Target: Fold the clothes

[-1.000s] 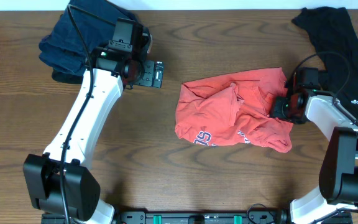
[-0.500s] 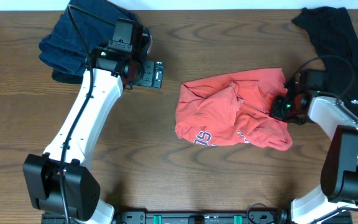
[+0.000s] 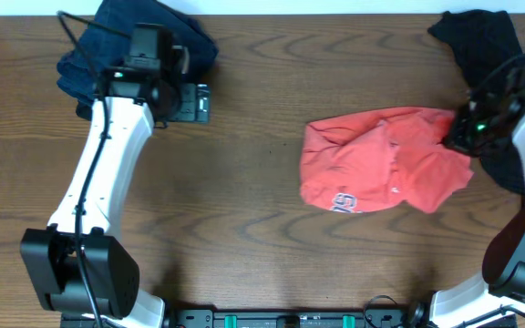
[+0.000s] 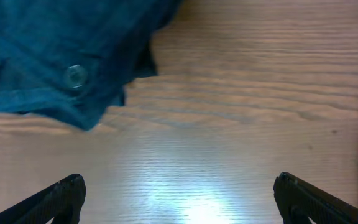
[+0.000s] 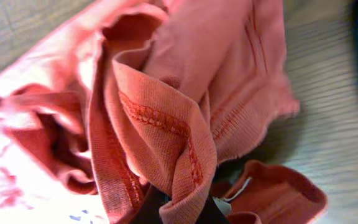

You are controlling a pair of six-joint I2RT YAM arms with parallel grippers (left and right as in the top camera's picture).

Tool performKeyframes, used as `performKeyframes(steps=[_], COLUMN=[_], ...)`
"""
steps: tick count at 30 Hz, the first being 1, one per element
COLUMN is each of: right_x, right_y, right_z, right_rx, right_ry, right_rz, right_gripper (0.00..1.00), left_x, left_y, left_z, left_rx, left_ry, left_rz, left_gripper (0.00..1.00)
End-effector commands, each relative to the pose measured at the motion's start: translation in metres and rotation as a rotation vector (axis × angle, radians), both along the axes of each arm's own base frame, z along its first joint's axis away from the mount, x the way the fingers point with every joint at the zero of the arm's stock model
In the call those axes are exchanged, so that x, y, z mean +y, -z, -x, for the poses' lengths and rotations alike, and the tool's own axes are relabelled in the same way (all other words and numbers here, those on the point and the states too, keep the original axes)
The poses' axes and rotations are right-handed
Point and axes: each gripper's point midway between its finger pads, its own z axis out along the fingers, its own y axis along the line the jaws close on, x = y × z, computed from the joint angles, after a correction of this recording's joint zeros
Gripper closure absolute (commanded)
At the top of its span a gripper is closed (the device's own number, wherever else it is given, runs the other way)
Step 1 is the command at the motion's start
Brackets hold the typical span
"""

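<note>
The shirt's hem goes to the left in the overhead view in my right gripper next, over the shirt's opposite end (image 3: 322,157), for release, since the shirt stretches that way.
The coral-red T-shirt, the clothes (image 3: 386,164), lies crumpled right of the table's centre, with white-and-navy lettering showing at its lower left edge. My right gripper (image 3: 458,132) is shut on the shirt's right edge. In the right wrist view a stitched hem fold of the shirt (image 5: 166,93) is pinched at the right gripper (image 5: 182,208), the cloth bunching over the fingers. My left gripper (image 3: 190,102) hovers far off at the upper left, open. Its fingertips (image 4: 61,196) stand wide apart over bare wood, nothing between them at the left gripper (image 4: 179,199).
A dark navy denim garment (image 3: 135,46) is heaped at the back left, its buttoned edge (image 4: 55,56) just ahead of the left gripper. A black shirt (image 3: 490,46) lies at the back right, partly under the right arm.
My right gripper closed on the shirt's edge and dragged the shirt to the right. The left arm shifted a little to the left, still open.
</note>
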Motion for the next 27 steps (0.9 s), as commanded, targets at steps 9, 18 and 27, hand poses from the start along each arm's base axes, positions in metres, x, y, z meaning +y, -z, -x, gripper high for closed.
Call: performKeyframes(steps=[9, 18, 27], right_x=[0.041, 0.166, 0.258], right_y=[-0.076, -0.053, 0.022], right_z=[-0.019, -0.013, 0.034], right_rx=[-0.096, -0.006, 0.254], right_ry=[-0.159, -0.392, -0.618], right_rz=[0.003, 0.027, 0.078], right_gripper=[0.99, 0.99, 0.97], left_x=[0.02, 0.02, 0.02], left_y=[0.004, 0.004, 0.004], left_z=[0.001, 0.001, 0.001], left_rx=[0.015, 0.015, 0.015], left_ry=[-0.046, -0.046, -0.046], left_rz=[-0.016, -0.016, -0.016], left_gripper=[0.02, 0.02, 0.02])
